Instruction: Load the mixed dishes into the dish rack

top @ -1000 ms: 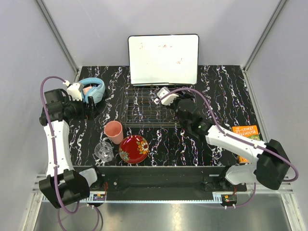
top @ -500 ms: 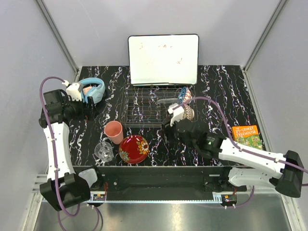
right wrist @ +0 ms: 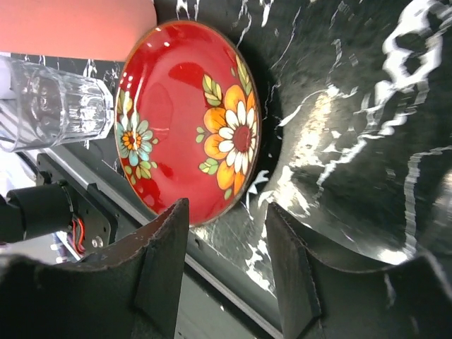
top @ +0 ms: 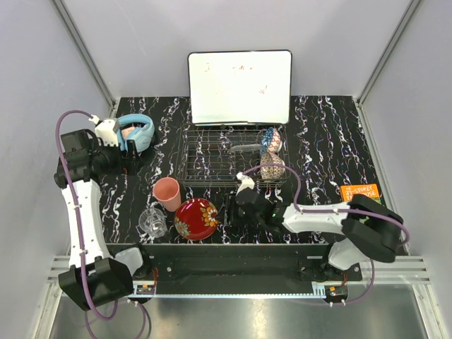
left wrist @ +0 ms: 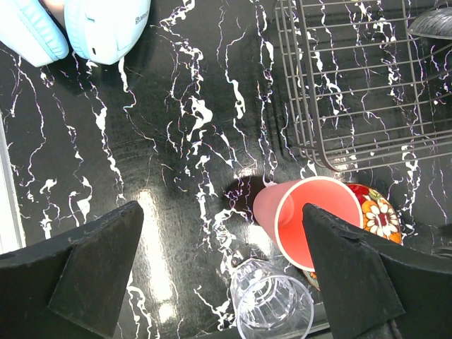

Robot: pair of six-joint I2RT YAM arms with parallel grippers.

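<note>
My right gripper needs to go down and to the left in the top view next, onto the plate's rim by the orange flower (top: 217, 217), because cup and mug (top: 152, 222) crowd the opposite side of the plate.
The dish rack (top: 212, 157) stands mid-table and holds the blue patterned bowl (top: 269, 139), the beige patterned bowl (top: 272, 168) and the clear glass dish (top: 244, 148). The pink cup (top: 168, 193), clear glass mug (top: 152, 222) and red floral plate (top: 197, 218) sit on the table in front of it. My right gripper (top: 230, 211) is low and just right of the plate. In the right wrist view it (right wrist: 226, 247) is open and empty at the edge of the plate (right wrist: 187, 120). My left gripper (top: 130, 159) is open and empty, high above the cup (left wrist: 311, 219) and mug (left wrist: 272, 304).
Light-blue headphones (top: 135, 131) lie at the far left, next to my left arm. A white whiteboard (top: 240, 86) stands behind the rack. An orange book (top: 360, 194) lies at the right. The table's front edge runs just beyond the plate.
My right arm has swung from over the rack down to the near side, next to the red plate. The two bowls now show in the rack's right end. The left arm has barely moved.
</note>
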